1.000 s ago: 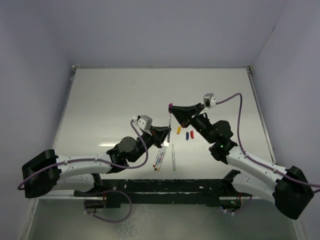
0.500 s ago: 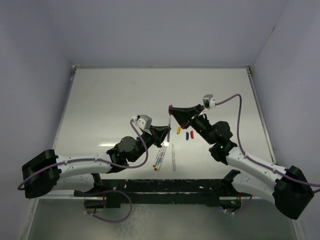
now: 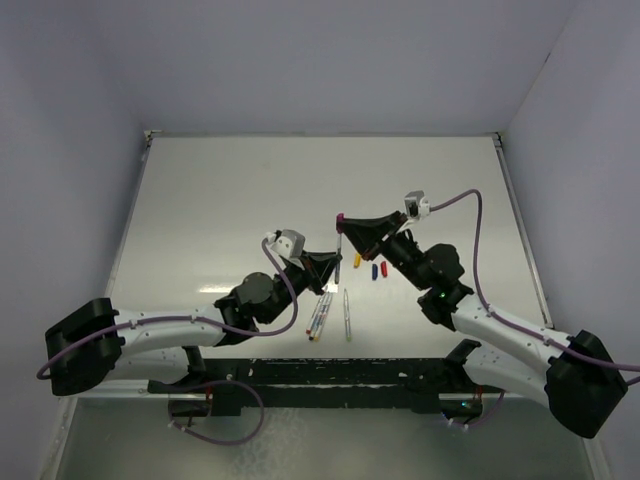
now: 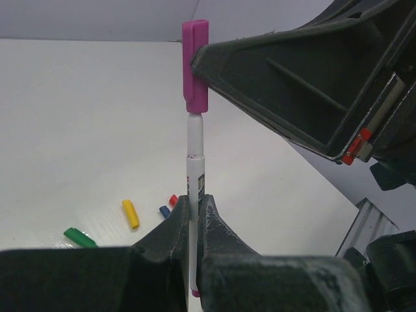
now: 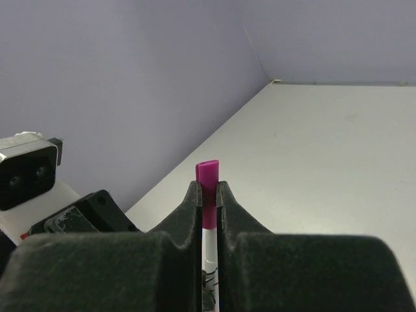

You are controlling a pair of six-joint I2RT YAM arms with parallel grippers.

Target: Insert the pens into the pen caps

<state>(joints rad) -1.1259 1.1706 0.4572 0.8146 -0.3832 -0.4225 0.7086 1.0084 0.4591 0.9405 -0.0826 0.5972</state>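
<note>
Once the pink cap is pushed fully onto my left gripper's pen, I should lower the pen to the left in the top view and release it on bare tabletop clear of caps.
My left gripper [image 4: 194, 203] is shut on a white pen [image 4: 195, 156] and holds it upright above the table. My right gripper [image 5: 207, 186] is shut on the purple cap [image 5: 207, 177], which sits on the pen's top end [image 4: 195, 65]. In the top view the cap [image 3: 341, 215] is in the right gripper [image 3: 344, 221], directly above the left gripper [image 3: 333, 263]. The yellow cap [image 3: 357, 260], blue cap [image 3: 375, 270] and red cap [image 3: 384, 270] lie on the table. The green cap [image 4: 80, 237] shows only in the left wrist view. The other pens [image 3: 320, 315] lie near the front.
One pen [image 3: 347, 315] lies apart from the bunch of pens, to their right. The white table [image 3: 220, 200] is walled on three sides. The left arm's wrist camera [image 5: 26, 169] shows close to the right gripper.
The right gripper with the purple cap has moved down a little along the pen towards the left gripper. The loose caps and pens have not moved.
</note>
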